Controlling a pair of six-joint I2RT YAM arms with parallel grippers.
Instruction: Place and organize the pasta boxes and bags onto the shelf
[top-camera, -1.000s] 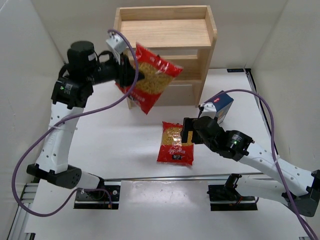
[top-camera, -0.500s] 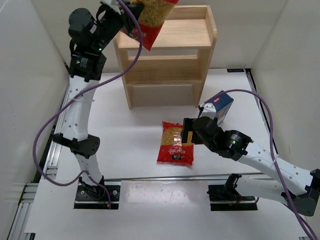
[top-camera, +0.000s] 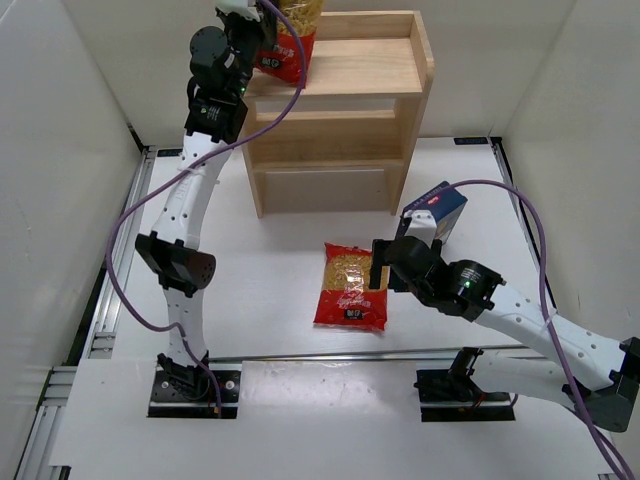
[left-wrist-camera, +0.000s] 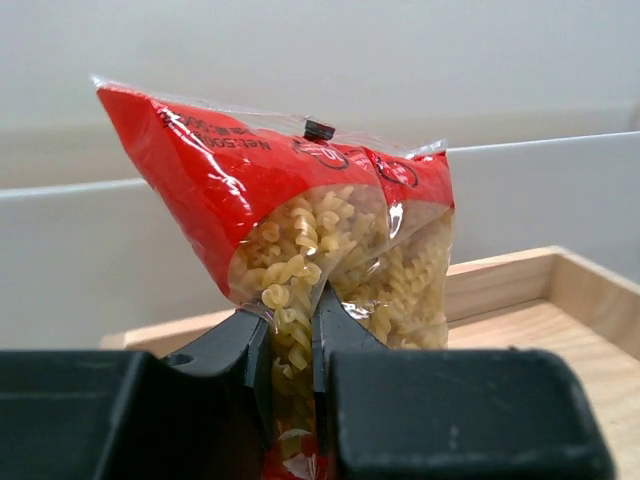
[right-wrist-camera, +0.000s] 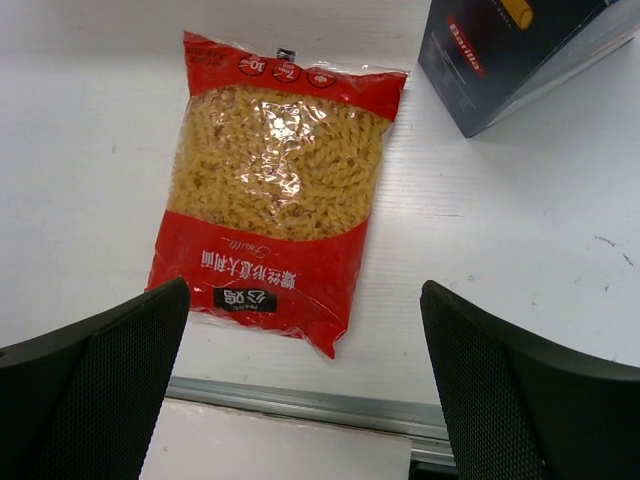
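My left gripper will next keep the bag over the top level's end (top-camera: 298, 86), which is just under it, and spread its fingers to release the bag there.
My left gripper (top-camera: 268, 42) is shut on a red pasta bag (top-camera: 286, 40) and holds it upright over the left end of the top tier of the wooden shelf (top-camera: 400, 110). In the left wrist view the bag (left-wrist-camera: 300, 210) is pinched between the gripper (left-wrist-camera: 292, 330) and the shelf top (left-wrist-camera: 560, 330) lies behind it. A second red bag (top-camera: 351, 286) lies flat on the table; it also shows in the right wrist view (right-wrist-camera: 275, 190). My right gripper (top-camera: 385, 268) is open, just right of it and above the table. The dark blue pasta box (top-camera: 437, 213) lies behind it, also in the right wrist view (right-wrist-camera: 510, 50).
The shelf's middle tier (top-camera: 330, 150) and lower tier (top-camera: 325, 190) hold nothing that I can see. A metal rail (top-camera: 330, 356) runs along the table's near edge. White walls close in the left, right and back sides.
My left arm has swung up and back, carrying the red bag from in front of the shelf to over its top tier. The right arm has barely moved.
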